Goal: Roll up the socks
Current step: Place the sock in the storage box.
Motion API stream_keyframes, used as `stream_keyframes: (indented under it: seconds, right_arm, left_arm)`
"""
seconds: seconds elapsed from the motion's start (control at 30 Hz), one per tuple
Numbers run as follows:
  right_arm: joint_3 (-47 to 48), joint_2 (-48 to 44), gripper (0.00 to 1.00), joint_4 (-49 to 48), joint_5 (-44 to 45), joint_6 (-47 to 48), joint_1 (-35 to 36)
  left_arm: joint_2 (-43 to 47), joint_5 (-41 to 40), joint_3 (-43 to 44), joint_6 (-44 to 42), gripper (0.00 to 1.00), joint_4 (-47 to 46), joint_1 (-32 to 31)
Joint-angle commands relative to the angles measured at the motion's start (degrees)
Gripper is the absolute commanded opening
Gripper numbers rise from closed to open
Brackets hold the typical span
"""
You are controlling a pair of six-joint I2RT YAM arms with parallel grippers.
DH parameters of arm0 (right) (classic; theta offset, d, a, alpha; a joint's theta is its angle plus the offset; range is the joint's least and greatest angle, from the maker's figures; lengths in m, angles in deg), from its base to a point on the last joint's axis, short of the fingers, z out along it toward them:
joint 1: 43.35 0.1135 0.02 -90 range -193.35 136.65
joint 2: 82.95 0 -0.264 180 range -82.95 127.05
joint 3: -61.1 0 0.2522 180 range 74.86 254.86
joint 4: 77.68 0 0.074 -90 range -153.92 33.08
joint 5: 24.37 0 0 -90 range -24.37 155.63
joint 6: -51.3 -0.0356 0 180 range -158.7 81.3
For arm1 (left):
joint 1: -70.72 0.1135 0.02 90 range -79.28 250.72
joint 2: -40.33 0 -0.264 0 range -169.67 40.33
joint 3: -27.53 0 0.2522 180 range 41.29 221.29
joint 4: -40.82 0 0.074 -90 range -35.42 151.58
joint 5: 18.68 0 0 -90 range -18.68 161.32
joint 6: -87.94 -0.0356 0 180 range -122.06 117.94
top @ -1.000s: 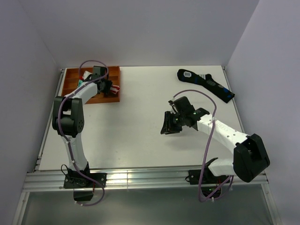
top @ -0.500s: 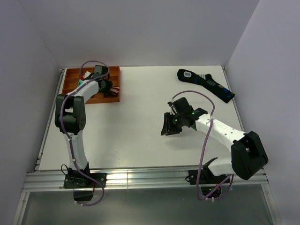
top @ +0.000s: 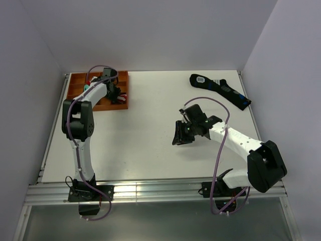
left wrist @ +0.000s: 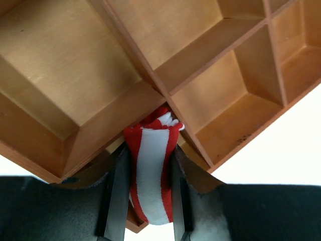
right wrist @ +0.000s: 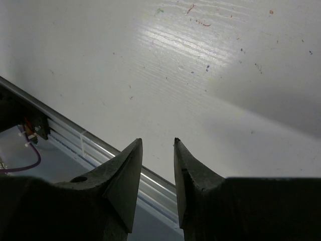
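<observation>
I need to turn my left gripper to line up, then lower the roll into the tray's corner section, because the tray's dividers are at a slant to the roll.
My left gripper [top: 115, 93] is shut on a rolled red-and-white striped sock [left wrist: 150, 173]. It holds the roll just above the dividers of the orange wooden tray [top: 75, 92], near the tray's right end. In the left wrist view the roll sits between both fingers [left wrist: 116, 193], its top close to a divider crossing of the tray [left wrist: 90, 75]. My right gripper [top: 179, 134] hovers over the table's middle right. Its jaws stand slightly apart with nothing between them, as the right wrist view [right wrist: 158, 143] shows.
A long black sock with blue patches and a white label [top: 220, 89] lies at the back right. Small teal and red-white fabric [top: 87, 85] shows in the tray's left compartments, partly hidden by the left arm. Walls enclose the table on three sides.
The left arm's elbow has swung a little right and up while its gripper stays over the tray with the sock. The right arm has barely moved.
</observation>
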Motion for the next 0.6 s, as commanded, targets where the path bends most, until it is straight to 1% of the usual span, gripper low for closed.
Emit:
stream_keyframes:
  seconds: [0.0,0.17,0.27,0.43,0.57]
  right_arm:
    - [0.15,0.3,0.39,-1.28,0.69,0.81,-0.4]
    - [0.24,0.48,0.38,-1.28,0.07,0.72,-0.4]
    - [0.24,0.39,0.38,-1.37,-0.02,0.81,-0.4]
    - [0.24,0.39,0.38,-1.11,-0.1,0.72,-0.4]
    - [-0.02,0.3,0.38,-1.11,-0.1,0.72,-0.4]
  left_arm:
    - [-2.26,-4.94,2.3,-0.68,0.0,8.55,0.4]
    - [-5.25,-6.78,5.99,1.07,0.0,15.05,0.31]
    - [-5.87,-7.05,6.52,2.47,0.0,16.28,0.31]
    - [-8.5,-7.31,10.3,4.68,0.0,20.24,0.31]
    - [-9.38,-7.05,11.01,7.22,0.0,21.39,0.4]
